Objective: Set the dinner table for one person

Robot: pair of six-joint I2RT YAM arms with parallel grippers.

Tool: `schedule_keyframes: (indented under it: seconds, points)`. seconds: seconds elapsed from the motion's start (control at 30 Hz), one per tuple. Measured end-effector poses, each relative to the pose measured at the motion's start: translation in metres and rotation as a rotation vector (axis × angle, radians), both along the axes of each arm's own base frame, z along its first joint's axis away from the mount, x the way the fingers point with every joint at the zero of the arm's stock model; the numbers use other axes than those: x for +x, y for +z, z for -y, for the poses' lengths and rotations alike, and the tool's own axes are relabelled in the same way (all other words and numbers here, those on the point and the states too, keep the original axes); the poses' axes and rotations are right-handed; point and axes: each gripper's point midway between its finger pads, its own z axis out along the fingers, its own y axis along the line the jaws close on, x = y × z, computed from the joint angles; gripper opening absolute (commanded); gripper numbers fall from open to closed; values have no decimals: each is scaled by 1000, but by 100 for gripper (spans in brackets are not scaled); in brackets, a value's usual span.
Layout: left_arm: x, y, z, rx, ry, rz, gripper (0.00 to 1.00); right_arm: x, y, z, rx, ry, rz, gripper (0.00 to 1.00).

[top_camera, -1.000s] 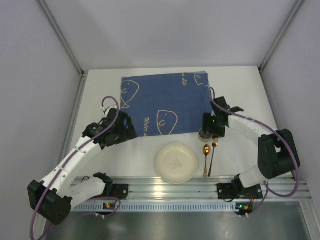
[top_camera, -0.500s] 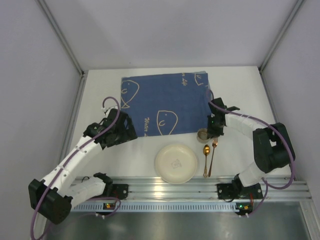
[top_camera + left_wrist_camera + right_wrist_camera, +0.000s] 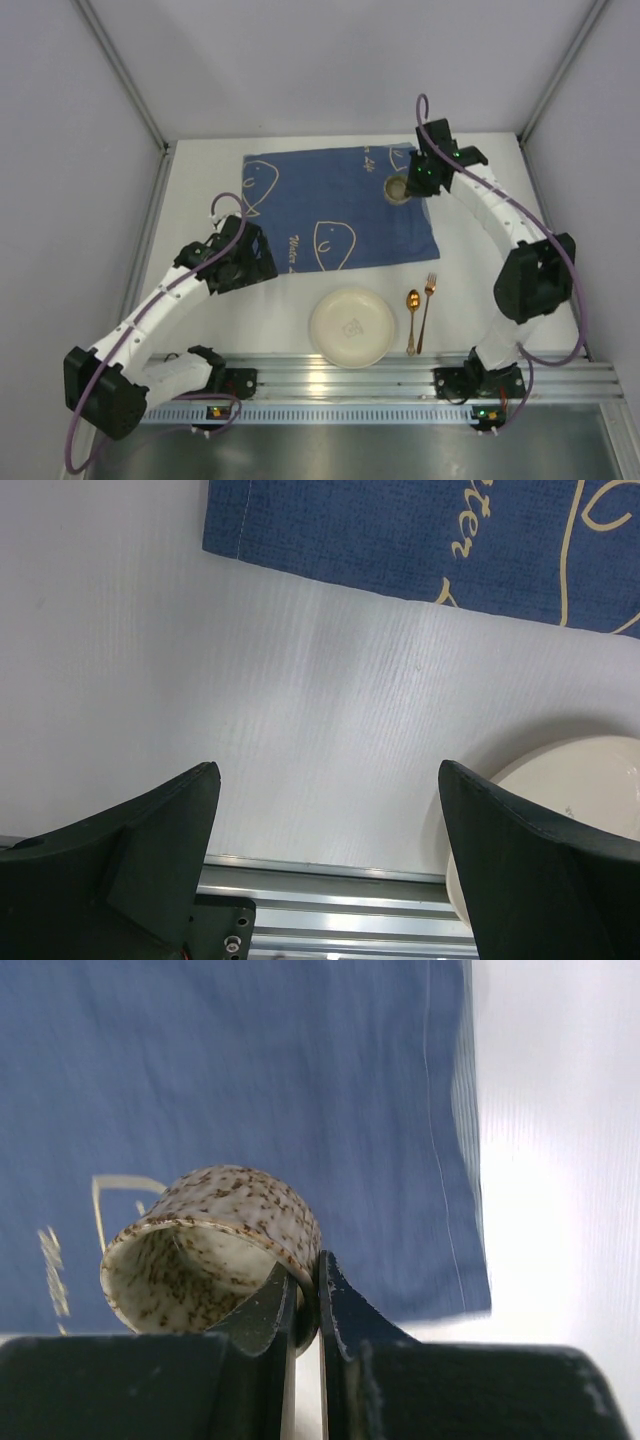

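The cup is still in the air, so the right gripper should move outward and down next and let go of the cup (image 3: pixel 397 188) on the cloth beside the fish beyond it.
My right gripper (image 3: pixel 415 183) (image 3: pixel 307 1295) is shut on the rim of a speckled cream cup (image 3: pixel 397 188) (image 3: pixel 208 1250), one finger inside it and one outside. It holds the cup over the far right part of the blue fish-pattern cloth (image 3: pixel 335 207) (image 3: pixel 250 1080). That cloth lies on the white dinner table (image 3: pixel 200 190) (image 3: pixel 300 700). A cream plate (image 3: pixel 352 326) (image 3: pixel 580 800), a copper spoon (image 3: pixel 411 318) and a copper fork (image 3: pixel 427 310) lie near the front edge. My left gripper (image 3: pixel 247 262) (image 3: pixel 330 860) stands open over bare table, left of the plate.
A metal rail (image 3: pixel 400 372) (image 3: pixel 330 900) runs along the near edge with both arm bases on it. Grey walls and slanted frame posts (image 3: pixel 125 75) enclose the table on three sides.
The right gripper closed on the cup beside the fork and carried it up and back to the cloth's far right part. The left arm barely moved.
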Motion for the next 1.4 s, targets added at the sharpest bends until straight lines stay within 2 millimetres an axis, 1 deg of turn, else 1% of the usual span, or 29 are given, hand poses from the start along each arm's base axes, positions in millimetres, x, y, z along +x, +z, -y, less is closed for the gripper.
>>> schedule_keyframes:
  seconds: [0.03, 0.07, 0.1, 0.13, 0.17, 0.23, 0.27, 0.33, 0.37, 0.43, 0.5, 0.6, 0.67, 0.73, 0.77, 0.8, 0.87, 0.9, 0.93, 1.0, 1.07, 1.1, 1.17, 1.2, 1.27, 1.33, 1.4]
  points:
    - [0, -1, 0, 1, -2, -6, 95, 17, 7, -4, -1, -4, 21, 0]
    - [0, -2, 1, 3, -3, -10, 95, 39, 12, -8, 0, -11, 44, 0]
    - [0, -3, 1, 3, -5, -13, 95, 60, 11, -11, -3, -21, 51, 0]
    - [0, -4, 1, 5, -6, -15, 95, 75, 10, -13, -7, -28, 50, 0]
    - [0, -4, 1, 5, -7, -17, 95, 99, 5, -17, -4, -36, 58, 0]
    - [0, -4, 1, 6, -8, -19, 95, 137, -13, -20, 1, -65, 43, 0]
    - [0, -5, 1, 6, -8, -20, 95, 152, -23, -20, 8, -80, 44, 0]
    - [0, -6, 2, 7, -9, -27, 95, 176, -48, -15, 17, -119, 33, 0]
    - [0, -8, 2, 9, -9, -33, 95, 182, -66, -8, 18, -146, 9, 0]
    - [0, -10, 3, 12, -10, -44, 95, 183, -93, 6, 16, -197, -46, 1]
    - [0, -13, 3, 18, -9, -56, 95, 182, -111, 17, 18, -234, -86, 3]
    - [4, -18, 4, 33, -9, -84, 95, 184, -124, 27, 45, -267, -113, 4]
    - [9, -22, 7, 43, -10, -104, 95, 184, -128, 24, 77, -265, -127, 7]
    - [16, -25, 11, 54, -12, -125, 95, 184, -128, 15, 124, -237, -136, 16]
    - [20, -27, 14, 58, -14, -138, 95, 183, -128, 10, 143, -220, -142, 23]
    - [26, -29, 17, 60, -19, -147, 95, 181, -131, 3, 166, -197, -151, 41]
    - [35, -33, 23, 62, -25, -158, 95, 177, -134, -9, 200, -152, -167, 59]
    - [40, -35, 27, 61, -30, -162, 95, 178, -130, -13, 220, -124, -155, 75]
    - [43, -37, 30, 57, -35, -167, 95, 177, -127, -14, 222, -106, -148, 77]
    - [47, -41, 34, 54, -44, -177, 95, 173, -125, -13, 221, -91, -146, 79]
    - [50, -46, 37, 53, -56, -193, 94, 173, -122, -9, 219, -91, -141, 80]
    - [51, -48, 39, 50, -62, -201, 94, 175, -121, -5, 221, -98, -133, 80]
    - [53, -52, 43, 48, -72, -214, 94, 185, -116, 7, 233, -128, -100, 78]
    - [55, -54, 45, 47, -78, -219, 94, 189, -114, 11, 239, -139, -88, 75]
    - [55, -55, 48, 44, -87, -227, 94, 206, -107, 39, 263, -207, -35, 69]
    - [57, -54, 51, 40, -94, -227, 94, 221, -100, 60, 281, -262, 6, 67]
    - [60, -53, 54, 36, -96, -222, 94, 240, -88, 82, 302, -313, 76, 64]
